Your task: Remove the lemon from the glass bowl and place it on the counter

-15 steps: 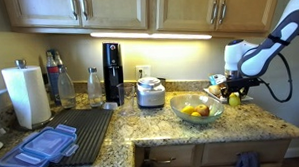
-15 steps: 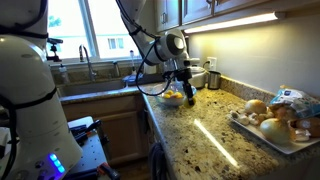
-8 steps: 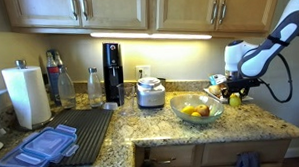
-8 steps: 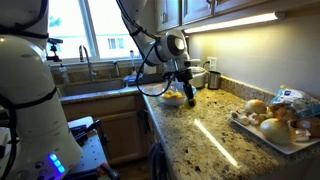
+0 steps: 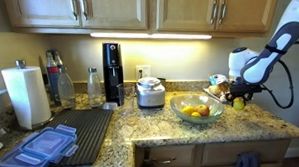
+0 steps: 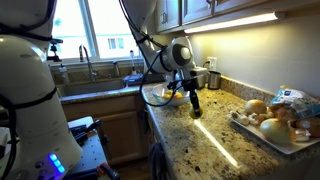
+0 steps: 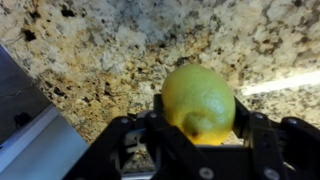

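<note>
My gripper lowers the lemon onto the granite (image 5: 240,110) beside the glass bowl next and opens, since the fruit still hangs just above the counter.
My gripper (image 7: 199,115) is shut on the lemon (image 7: 199,100), a green and yellow oval fruit held between the two black fingers above the speckled granite counter (image 7: 110,45). In an exterior view the gripper (image 5: 237,98) hangs to the right of the glass bowl (image 5: 197,108), with the lemon (image 5: 237,101) at its tip close over the counter (image 5: 256,120). In an exterior view the gripper (image 6: 195,109) is in front of the bowl (image 6: 160,97), low over the counter (image 6: 200,140). The bowl still holds other yellow and orange fruit.
A white-and-silver cooker (image 5: 150,92) stands behind the bowl. A white plate of food (image 6: 272,124) sits on the counter further along. A dark drying mat (image 5: 86,131), paper towel roll (image 5: 26,95), bottles and a sink (image 6: 95,83) are nearby.
The gripper has moved with the lemon away from the bowl and lower toward the counter. It stays shut on the lemon.
</note>
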Controlling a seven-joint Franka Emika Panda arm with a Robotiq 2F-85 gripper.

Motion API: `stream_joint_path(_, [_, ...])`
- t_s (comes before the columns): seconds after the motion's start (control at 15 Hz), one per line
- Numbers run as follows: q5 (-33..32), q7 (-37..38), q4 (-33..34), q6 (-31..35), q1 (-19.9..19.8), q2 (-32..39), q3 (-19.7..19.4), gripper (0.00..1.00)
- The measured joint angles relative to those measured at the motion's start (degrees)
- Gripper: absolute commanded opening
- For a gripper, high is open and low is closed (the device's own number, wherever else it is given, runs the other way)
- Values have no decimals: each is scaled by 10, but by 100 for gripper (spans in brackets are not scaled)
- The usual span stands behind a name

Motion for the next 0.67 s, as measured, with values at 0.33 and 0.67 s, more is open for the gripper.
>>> stream_joint_path(0.33, [61,-5,22,49,-8,51,-4,37])
stream_joint_path(0.67, [92,-9,39,68,-6,72,-10,98])
